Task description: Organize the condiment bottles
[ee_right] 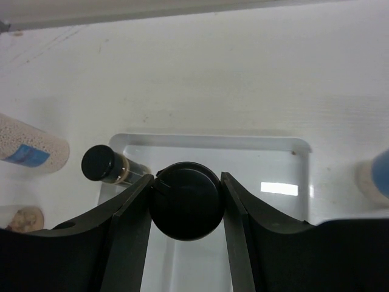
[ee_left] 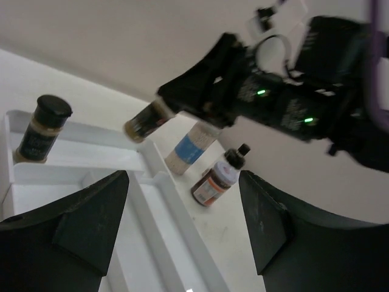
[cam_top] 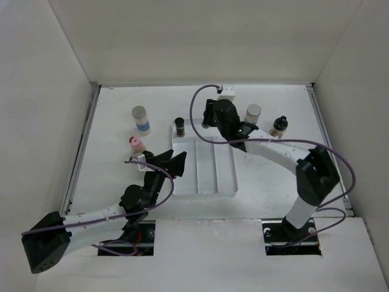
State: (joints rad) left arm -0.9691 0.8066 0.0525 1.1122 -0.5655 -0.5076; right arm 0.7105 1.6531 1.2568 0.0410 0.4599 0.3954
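Next, my right gripper will lower and shift left in the top view, into the far section of the tray beside the standing bottle, because the tray's bottom there is empty.
My right gripper (ee_right: pixel 186 177) is shut on the black cap of a small dark bottle (ee_right: pixel 185 210), held over the middle of the far part of the white divided tray (ee_right: pixel 213 141). From the left wrist view that bottle (ee_left: pixel 146 120) hangs tilted from the right gripper. Another black-capped bottle (cam_top: pixel 180 126) stands in the tray's far left corner. My left gripper (cam_top: pixel 173 163) is open and holds nothing, low over the tray's left side. A blue-labelled pale cylinder (cam_top: pixel 141 120) and a pink-capped bottle (cam_top: pixel 136 145) stand left of the tray. A second pale cylinder (cam_top: pixel 253 113) and a dark bottle (cam_top: pixel 279 126) stand to its right.
White walls (cam_top: pixel 55 73) close in the table on the left, back and right. The right arm (cam_top: pixel 273 152) reaches across the tray's far right corner. A purple cable (cam_top: pixel 194 112) loops over the tray's far edge.
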